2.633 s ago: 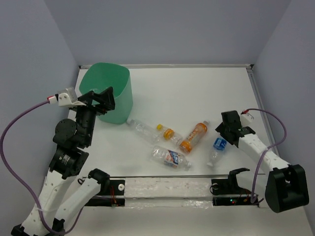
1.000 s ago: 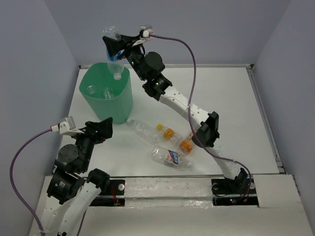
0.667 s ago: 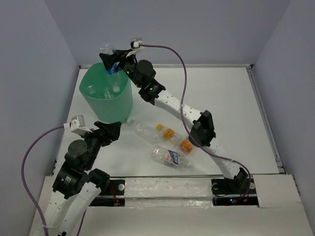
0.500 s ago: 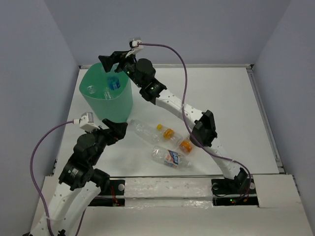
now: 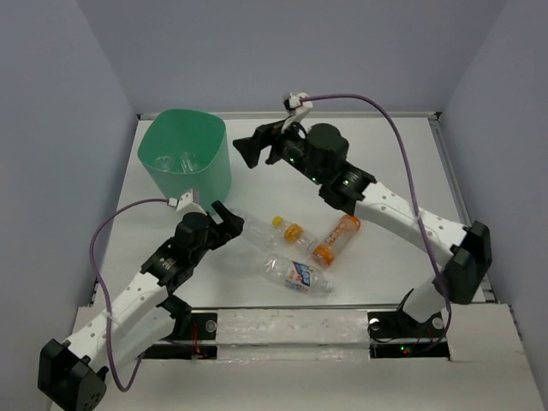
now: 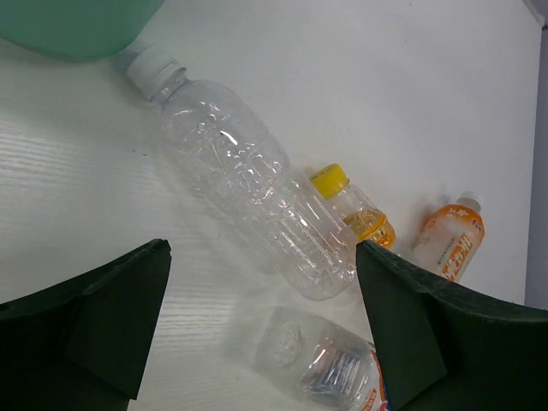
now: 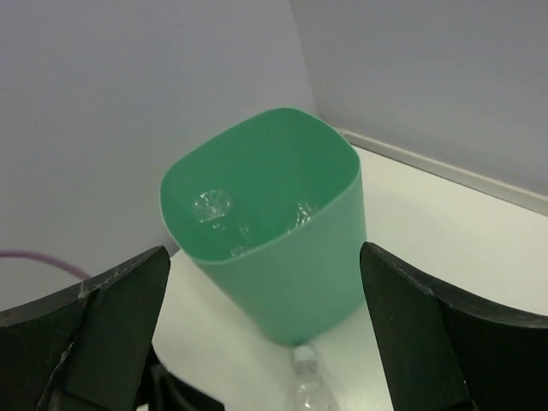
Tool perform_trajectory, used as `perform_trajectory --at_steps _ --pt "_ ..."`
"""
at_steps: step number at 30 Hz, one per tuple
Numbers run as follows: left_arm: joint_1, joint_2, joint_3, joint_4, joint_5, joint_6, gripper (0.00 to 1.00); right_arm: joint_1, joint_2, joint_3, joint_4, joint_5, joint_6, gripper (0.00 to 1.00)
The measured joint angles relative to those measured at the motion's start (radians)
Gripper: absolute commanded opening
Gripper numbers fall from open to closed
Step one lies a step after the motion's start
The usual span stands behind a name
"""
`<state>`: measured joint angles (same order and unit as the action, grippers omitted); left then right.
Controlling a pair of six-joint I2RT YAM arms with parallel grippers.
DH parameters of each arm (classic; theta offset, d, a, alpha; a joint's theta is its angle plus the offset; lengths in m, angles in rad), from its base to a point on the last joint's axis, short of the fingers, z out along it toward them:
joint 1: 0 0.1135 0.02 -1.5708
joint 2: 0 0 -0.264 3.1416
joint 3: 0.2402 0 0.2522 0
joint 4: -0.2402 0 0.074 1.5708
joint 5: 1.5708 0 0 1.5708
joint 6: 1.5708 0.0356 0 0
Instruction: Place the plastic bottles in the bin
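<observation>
The bottle lies at an angle to the open fingers, so my left gripper turns and goes down onto the unlabelled bottle's shoulder (image 5: 249, 224) (image 6: 205, 128) beside the white cap next.
The mint-green bin (image 5: 204, 175) stands at the back left, with clear plastic bottles (image 7: 213, 208) lying inside it. On the table lie an unlabelled white-capped bottle (image 6: 244, 184), a yellow-capped one (image 6: 358, 211), an orange-labelled one (image 5: 336, 239) and a blue-labelled one (image 5: 297, 275). My left gripper (image 5: 227, 218) hovers open over the unlabelled bottle's neck end, touching nothing. Open and empty, my right gripper (image 5: 251, 148) hangs just right of the bin's rim (image 7: 257, 128), facing the bin.
Grey walls close off the back and both sides. A raised rail (image 5: 291, 329) runs along the near edge between the arm bases. The left arm's purple cable (image 5: 103, 240) loops beside the bin.
My right gripper opened over the bin, dropped its bottle in, and drew back to the right. The left arm reached forward toward the unlabelled bottle.
</observation>
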<state>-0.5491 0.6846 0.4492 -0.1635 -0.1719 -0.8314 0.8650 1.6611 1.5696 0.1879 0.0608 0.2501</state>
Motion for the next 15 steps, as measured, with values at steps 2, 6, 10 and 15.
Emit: perform_trajectory --at_steps 2,6,10,15 --pt "-0.030 0.035 0.000 0.027 -0.036 -0.013 0.99 -0.012 -0.158 -0.169 0.011 -0.001 -0.002 0.98" --pt "-0.085 0.195 0.010 0.110 -0.113 -0.062 0.99 -0.032 -0.396 -0.449 -0.022 0.003 0.001 0.99" --pt "-0.106 0.336 0.011 0.156 -0.172 -0.135 0.99 -0.032 -0.510 -0.636 -0.077 0.002 0.018 0.99" --pt "-0.111 0.426 0.030 0.183 -0.248 -0.204 0.99 -0.032 -0.590 -0.758 -0.130 -0.037 0.051 0.99"
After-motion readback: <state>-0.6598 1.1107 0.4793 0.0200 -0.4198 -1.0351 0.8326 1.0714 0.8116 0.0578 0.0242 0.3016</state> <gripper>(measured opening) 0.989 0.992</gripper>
